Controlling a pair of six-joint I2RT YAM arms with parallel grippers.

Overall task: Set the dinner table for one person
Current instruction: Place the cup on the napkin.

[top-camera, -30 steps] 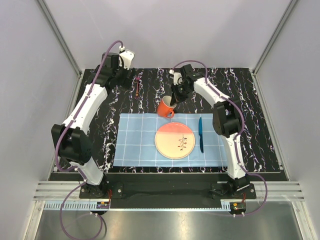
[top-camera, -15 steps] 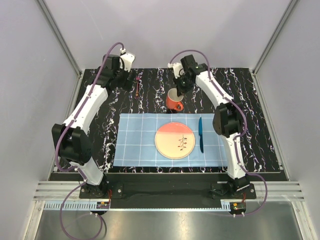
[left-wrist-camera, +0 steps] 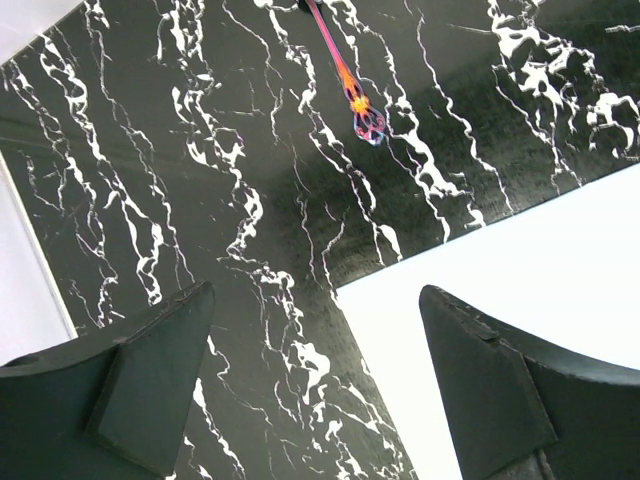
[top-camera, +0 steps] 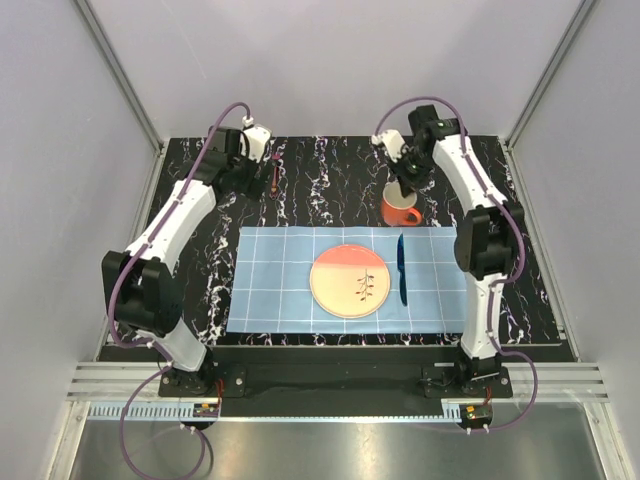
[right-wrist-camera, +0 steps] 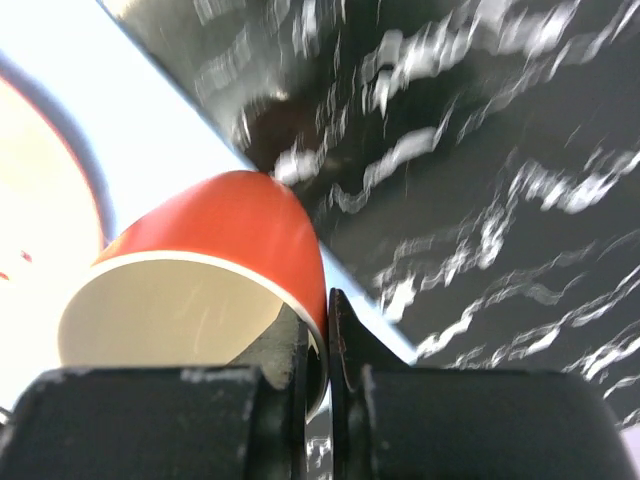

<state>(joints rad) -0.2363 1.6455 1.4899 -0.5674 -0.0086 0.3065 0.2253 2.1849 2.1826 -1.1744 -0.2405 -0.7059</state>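
Observation:
The mat's far corner (top-camera: 437,242) is empty, so my right gripper will next move the orange mug away from the plate, past the knife, slightly back, then down there.
The dinner table (top-camera: 520,260) is black with white streaks. A light-blue checked mat (top-camera: 270,290) lies on it with a pink-orange plate (top-camera: 349,283) and a blue knife (top-camera: 402,268). My right gripper (top-camera: 405,182) is shut on the rim of an orange mug (top-camera: 400,209), upright just beyond the mat's far edge, right of the plate. In the right wrist view one finger is inside the mug (right-wrist-camera: 215,240) and one outside; the gripper (right-wrist-camera: 322,330) pinches the wall. My left gripper (top-camera: 250,165) is open and empty at the back left, beside a thin reddish utensil (top-camera: 274,176), which also shows in the left wrist view (left-wrist-camera: 350,85) ahead of the gripper (left-wrist-camera: 320,385).
Grey walls and metal frame posts close in the table on the left, back and right. The arm bases sit on a black rail (top-camera: 330,380) at the near edge. The plate's edge (right-wrist-camera: 35,200) shows at the left of the right wrist view.
My right gripper has carried the orange mug from left of centre to the right, past the plate's far side. My left gripper has shifted slightly toward the front and down, beside the reddish utensil.

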